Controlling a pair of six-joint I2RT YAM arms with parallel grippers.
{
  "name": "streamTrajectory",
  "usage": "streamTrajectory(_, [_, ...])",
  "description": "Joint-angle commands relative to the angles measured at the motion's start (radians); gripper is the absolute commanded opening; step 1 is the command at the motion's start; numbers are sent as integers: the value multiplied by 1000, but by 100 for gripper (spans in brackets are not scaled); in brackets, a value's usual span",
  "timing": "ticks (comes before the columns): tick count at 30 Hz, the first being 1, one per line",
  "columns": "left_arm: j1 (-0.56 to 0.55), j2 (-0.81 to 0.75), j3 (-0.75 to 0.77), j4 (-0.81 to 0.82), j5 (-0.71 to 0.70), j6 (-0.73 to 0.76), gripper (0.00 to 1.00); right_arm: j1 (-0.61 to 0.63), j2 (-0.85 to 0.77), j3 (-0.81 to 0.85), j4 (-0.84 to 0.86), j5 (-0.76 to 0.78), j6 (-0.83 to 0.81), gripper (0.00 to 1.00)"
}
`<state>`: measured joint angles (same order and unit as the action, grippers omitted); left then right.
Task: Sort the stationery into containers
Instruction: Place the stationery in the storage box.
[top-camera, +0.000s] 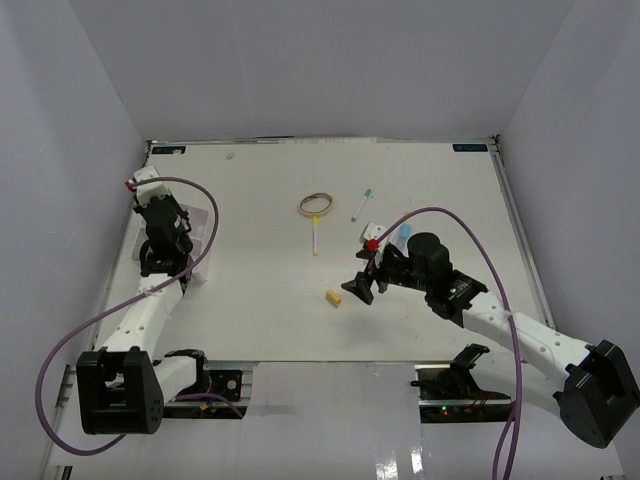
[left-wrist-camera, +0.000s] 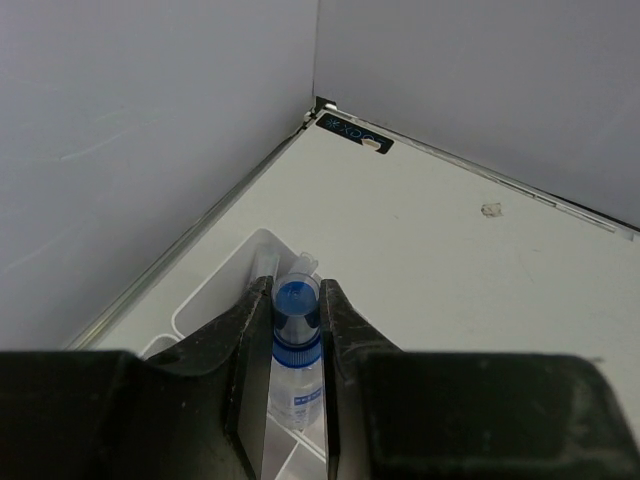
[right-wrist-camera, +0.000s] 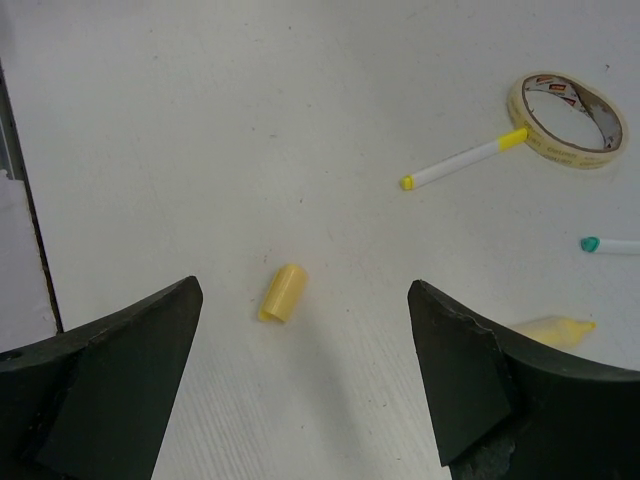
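The bottle (left-wrist-camera: 297, 345) hangs above the white divided tray. Next, my left gripper lowers the bottle toward the tray's sections, away from the tray's nearby side.
My left gripper (left-wrist-camera: 296, 290) is shut on a small clear bottle (left-wrist-camera: 297, 345) with a blue cap, held just above the white divided tray (left-wrist-camera: 215, 290) at the table's left side (top-camera: 203, 235). In the top view that gripper (top-camera: 165, 240) hides the bottle. My right gripper (right-wrist-camera: 305, 288) stands wide open and low over a short yellow eraser piece (right-wrist-camera: 283, 292), also seen on the table (top-camera: 334, 297). Beyond it lie a tan tape ring (right-wrist-camera: 568, 118), a yellow-capped pen (right-wrist-camera: 460, 162) touching the ring, and a teal-capped pen (right-wrist-camera: 605, 244). A second yellow piece (right-wrist-camera: 550, 328) peeks out beside the right finger.
A light-blue item lies just behind my right wrist. White walls close off the table at the back and both sides. The tray sits close to the left wall.
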<state>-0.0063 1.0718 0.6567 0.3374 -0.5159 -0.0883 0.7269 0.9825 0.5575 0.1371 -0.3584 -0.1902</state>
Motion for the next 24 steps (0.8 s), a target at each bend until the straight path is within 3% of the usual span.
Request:
streamTrajectory(1, [5,31,-6,141,4,-22,0,-3,-21,-10,56,-8,5,90])
streamTrajectory(12, [43,157,-118,339,10,1,3,-3,-11,-14,58,-14,3,90])
streamTrajectory(19, [43,235,-124,338,11,-16,14,-3,2,-14,56,-5,1,90])
streamTrajectory(24, [45,244,-120,321,17,-25,34,-3,7,-13,56,6,5,90])
